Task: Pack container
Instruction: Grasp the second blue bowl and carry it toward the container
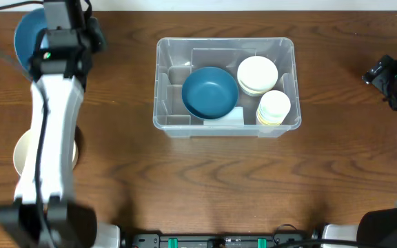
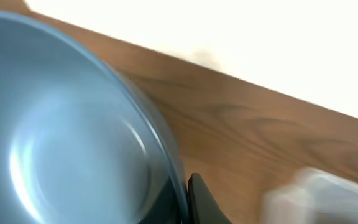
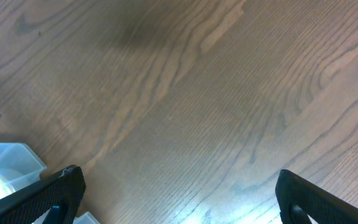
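Observation:
My left gripper should first swing across to the container (image 1: pixel 173 60), to get the second blue bowl down onto the blue bowl inside.
The container (image 1: pixel 173 60) is a large clear tub at the table's middle. It holds a blue bowl (image 1: pixel 211 91), stacked cream bowls (image 1: pixel 257 74) and stacked cream cups (image 1: pixel 274 107). My left gripper (image 1: pixel 50 48) is at the far left corner, shut on the rim of a second blue bowl (image 1: pixel 26 38). In the left wrist view that bowl (image 2: pixel 61 130) fills the left side, with the fingers (image 2: pixel 185 199) pinching its rim. My right gripper (image 1: pixel 381 70) is open and empty over bare wood at the right; its fingers (image 3: pixel 179 193) are spread wide.
A cream bowl (image 1: pixel 23 153) lies at the left, partly hidden under my left arm. A corner of the container shows blurred in the left wrist view (image 2: pixel 328 193) and at the lower left of the right wrist view (image 3: pixel 8 163).

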Available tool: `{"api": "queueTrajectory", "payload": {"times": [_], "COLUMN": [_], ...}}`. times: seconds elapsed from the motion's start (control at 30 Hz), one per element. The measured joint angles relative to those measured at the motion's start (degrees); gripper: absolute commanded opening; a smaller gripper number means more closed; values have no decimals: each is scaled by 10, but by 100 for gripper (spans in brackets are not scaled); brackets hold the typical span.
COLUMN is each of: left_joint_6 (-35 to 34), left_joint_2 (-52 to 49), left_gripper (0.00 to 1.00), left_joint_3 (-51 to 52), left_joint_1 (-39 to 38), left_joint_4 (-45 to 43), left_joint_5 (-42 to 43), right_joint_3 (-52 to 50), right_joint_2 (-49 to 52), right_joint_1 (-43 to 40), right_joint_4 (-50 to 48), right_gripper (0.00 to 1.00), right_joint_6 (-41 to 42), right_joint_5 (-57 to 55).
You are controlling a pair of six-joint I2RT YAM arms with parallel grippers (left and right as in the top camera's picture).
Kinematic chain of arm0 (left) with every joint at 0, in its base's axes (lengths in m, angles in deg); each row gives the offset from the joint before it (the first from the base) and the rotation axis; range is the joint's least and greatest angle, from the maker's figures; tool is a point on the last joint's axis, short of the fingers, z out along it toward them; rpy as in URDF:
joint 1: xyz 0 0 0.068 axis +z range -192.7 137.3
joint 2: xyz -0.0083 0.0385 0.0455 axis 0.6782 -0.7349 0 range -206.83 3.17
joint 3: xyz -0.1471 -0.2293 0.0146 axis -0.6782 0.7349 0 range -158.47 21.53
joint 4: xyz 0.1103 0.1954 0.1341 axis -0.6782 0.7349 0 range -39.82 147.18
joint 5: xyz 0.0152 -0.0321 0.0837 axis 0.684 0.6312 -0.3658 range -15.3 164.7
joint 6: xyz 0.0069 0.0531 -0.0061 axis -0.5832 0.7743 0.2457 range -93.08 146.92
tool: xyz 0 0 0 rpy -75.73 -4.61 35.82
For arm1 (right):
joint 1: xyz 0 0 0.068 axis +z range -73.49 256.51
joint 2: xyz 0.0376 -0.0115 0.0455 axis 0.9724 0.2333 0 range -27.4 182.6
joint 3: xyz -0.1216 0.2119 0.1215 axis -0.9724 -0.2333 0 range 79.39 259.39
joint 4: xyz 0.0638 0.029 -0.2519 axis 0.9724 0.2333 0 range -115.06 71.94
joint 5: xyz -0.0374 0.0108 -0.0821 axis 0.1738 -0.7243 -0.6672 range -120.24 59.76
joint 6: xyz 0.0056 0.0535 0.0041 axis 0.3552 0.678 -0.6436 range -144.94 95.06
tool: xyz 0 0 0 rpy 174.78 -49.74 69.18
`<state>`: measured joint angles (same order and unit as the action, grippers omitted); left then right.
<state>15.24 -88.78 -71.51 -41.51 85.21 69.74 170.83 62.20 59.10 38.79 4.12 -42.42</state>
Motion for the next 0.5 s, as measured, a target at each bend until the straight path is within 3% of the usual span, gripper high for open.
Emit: {"api": "queueTrajectory", "payload": {"times": [0.27, 0.5], "left_joint_6": [31, 118], "left_joint_2": [80, 56], "left_gripper": [6, 6], "left_joint_3": [0, 0], "left_joint_1": [-106, -226], "left_joint_4": [114, 135], "left_joint_5": [145, 186], "right_joint_3": [0, 0], "right_joint_2": [0, 0], "right_joint_1": [0, 0], "right_joint_4": [0, 0], "right_gripper": [99, 99], "right_joint_6": [0, 0], "right_joint_5": [0, 0]}}
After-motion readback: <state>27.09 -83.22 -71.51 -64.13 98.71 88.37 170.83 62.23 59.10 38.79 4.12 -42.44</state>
